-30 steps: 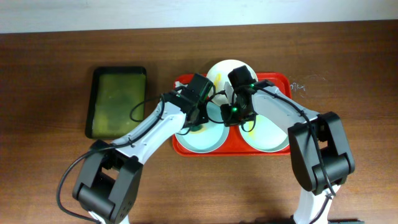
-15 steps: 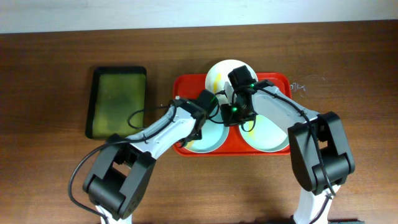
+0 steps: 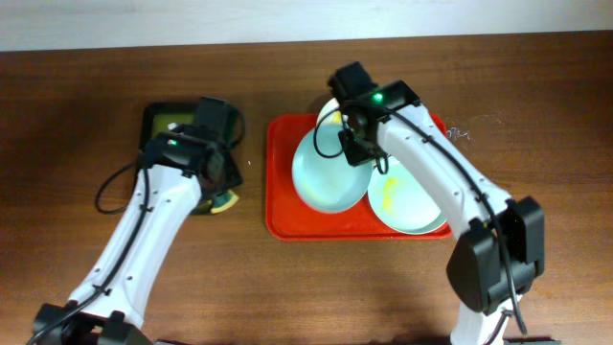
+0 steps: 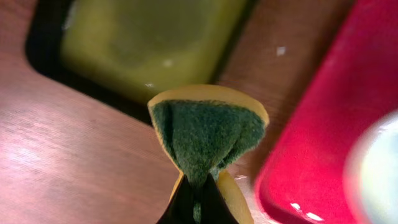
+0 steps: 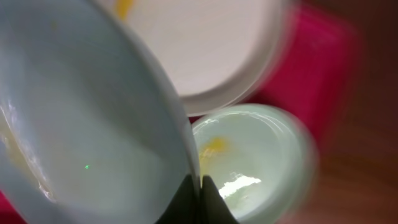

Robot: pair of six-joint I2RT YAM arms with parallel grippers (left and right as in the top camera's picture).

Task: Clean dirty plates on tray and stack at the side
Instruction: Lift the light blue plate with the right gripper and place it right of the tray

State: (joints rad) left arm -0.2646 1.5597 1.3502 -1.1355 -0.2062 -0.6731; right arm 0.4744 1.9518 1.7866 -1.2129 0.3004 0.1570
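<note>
The robot's right gripper should next carry the plate to the right in the overhead view, past the red tray, and then down onto the bare table over the water marks.
My right gripper [image 3: 356,146] [image 5: 200,185] is shut on the rim of a pale mint-blue plate [image 3: 330,174] [image 5: 87,124] and holds it tilted above the left half of the red tray [image 3: 280,182]. A second mint-blue plate [image 3: 410,203] [image 5: 252,163] with a yellow smear lies on the tray's right side. The cream-white plate [image 3: 329,112] [image 5: 199,43] lies at the tray's back, partly hidden by the arm. My left gripper [image 3: 220,195] [image 4: 194,190] is shut on a folded yellow and green sponge [image 4: 205,134] beside the dark green tray.
The dark green tray [image 3: 165,134] [image 4: 149,43] holding yellowish liquid stands left of the red tray [image 4: 323,124]. A strip of brown table [image 3: 251,163] lies between them. A small tangle of wire [image 3: 463,132] lies by the red tray's right back corner.
My left arm has swung left off the red tray to the green tray's corner with the sponge. My right gripper has lifted the left mint-blue plate and tilted it.
</note>
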